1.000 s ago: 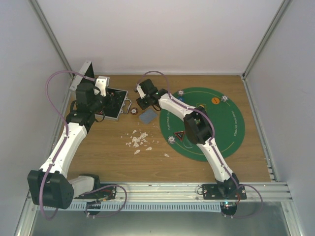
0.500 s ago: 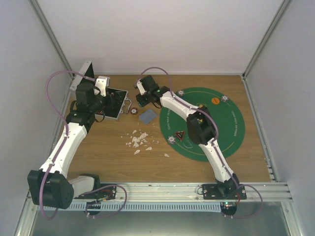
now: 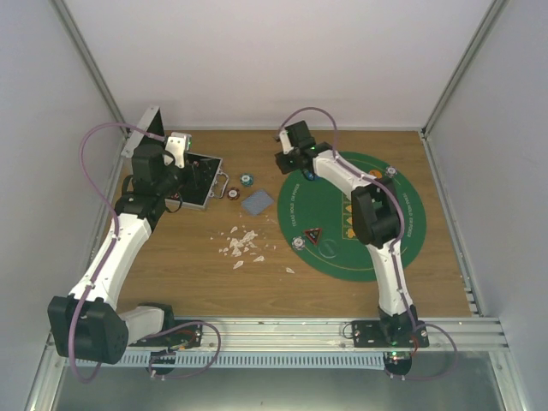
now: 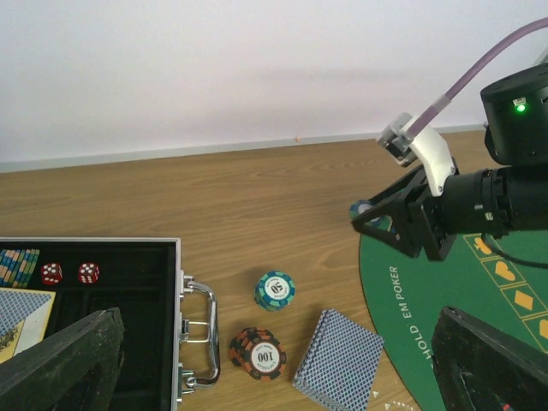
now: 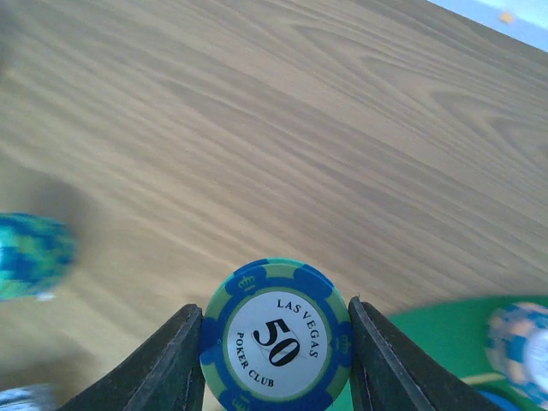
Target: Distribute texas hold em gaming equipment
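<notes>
The right gripper's chip moves down and to the right in the top view onto the mat's green edge next, since it still hangs over wood.
My right gripper [image 5: 276, 338] is shut on a blue-green "50" poker chip [image 5: 276, 336] and holds it above the wood at the far left edge of the green poker mat [image 3: 377, 231]. It also shows in the top view [image 3: 306, 173] and the left wrist view [image 4: 377, 221]. A teal 50 chip stack [image 4: 275, 290], an orange-black 100 stack [image 4: 257, 353] and a blue-backed card deck [image 4: 339, 357] lie on the wood beside the case. My left gripper [image 4: 278, 321] is open and empty above them. A triangular token [image 3: 313, 234] and an orange button [image 3: 374, 175] lie on the mat.
An open metal case [image 4: 178, 325] holds dice, chips and cards at the left. White scraps [image 3: 241, 244] lie on the wood near the mat. Chip stacks [image 3: 298, 243] [image 3: 390, 172] sit on the mat's rim. Walls enclose the table.
My right gripper has swung right from above the chip stacks by the case to the mat's far left edge, carrying the 50 chip. The left arm has not moved.
</notes>
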Motion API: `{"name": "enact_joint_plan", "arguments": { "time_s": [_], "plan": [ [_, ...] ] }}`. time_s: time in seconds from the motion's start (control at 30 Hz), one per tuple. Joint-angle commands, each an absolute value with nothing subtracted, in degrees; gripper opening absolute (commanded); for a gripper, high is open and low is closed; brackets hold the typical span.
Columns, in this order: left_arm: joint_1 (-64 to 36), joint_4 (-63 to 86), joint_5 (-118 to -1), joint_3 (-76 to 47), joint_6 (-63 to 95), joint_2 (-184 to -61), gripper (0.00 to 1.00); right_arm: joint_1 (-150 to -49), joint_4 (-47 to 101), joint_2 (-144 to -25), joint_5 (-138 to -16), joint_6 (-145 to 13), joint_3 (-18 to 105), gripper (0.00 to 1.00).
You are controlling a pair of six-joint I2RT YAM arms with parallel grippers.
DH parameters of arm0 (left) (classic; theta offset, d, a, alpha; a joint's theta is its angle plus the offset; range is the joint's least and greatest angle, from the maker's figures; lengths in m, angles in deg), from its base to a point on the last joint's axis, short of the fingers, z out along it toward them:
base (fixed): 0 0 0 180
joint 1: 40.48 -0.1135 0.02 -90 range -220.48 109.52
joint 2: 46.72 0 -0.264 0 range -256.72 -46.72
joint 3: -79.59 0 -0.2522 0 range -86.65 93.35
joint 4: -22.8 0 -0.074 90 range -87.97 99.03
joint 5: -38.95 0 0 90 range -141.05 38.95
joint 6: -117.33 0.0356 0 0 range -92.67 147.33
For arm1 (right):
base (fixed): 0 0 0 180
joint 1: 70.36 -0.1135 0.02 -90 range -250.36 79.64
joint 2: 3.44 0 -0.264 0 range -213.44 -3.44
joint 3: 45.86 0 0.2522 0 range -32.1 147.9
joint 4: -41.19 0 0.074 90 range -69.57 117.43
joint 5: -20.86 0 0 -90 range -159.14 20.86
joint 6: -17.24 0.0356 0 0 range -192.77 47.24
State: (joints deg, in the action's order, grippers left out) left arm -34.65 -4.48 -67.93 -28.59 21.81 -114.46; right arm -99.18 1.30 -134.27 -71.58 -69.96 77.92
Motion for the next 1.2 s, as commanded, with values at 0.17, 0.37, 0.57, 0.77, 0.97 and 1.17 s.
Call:
{"name": "enact_joint_plan", "arguments": {
  "time_s": [0.17,0.37,0.57,0.77,0.97,1.17],
  "plan": [
    [-34.2,-2.5,-68.2,-28.2,21.8,-115.0,0.98,-93.5,2.0,-137.2,-70.2,-70.4,79.1,0.36],
    [-34.2,-2.5,-68.5,-28.2,21.8,-115.2,0.98,-92.7,2.0,-138.7,-69.6,-70.4,78.3,0.36],
    [-34.2,-2.6,-68.7,-28.1,21.8,-115.4,0.98,-92.2,2.6,-139.4,-69.5,-70.2,77.1,0.37],
    [-34.2,-2.6,-68.6,-28.1,21.8,-115.5,0.98,-91.6,2.5,-140.0,-69.2,-70.1,76.9,0.37],
    [-34.2,-2.6,-68.6,-28.1,21.7,-115.6,0.98,-91.1,2.4,-140.4,-69.2,-69.9,76.6,0.37],
    [-34.2,-2.6,-68.7,-28.1,21.8,-115.6,0.98,-91.0,2.4,-141.0,-69.2,-69.9,76.4,0.37]
  ]
}}
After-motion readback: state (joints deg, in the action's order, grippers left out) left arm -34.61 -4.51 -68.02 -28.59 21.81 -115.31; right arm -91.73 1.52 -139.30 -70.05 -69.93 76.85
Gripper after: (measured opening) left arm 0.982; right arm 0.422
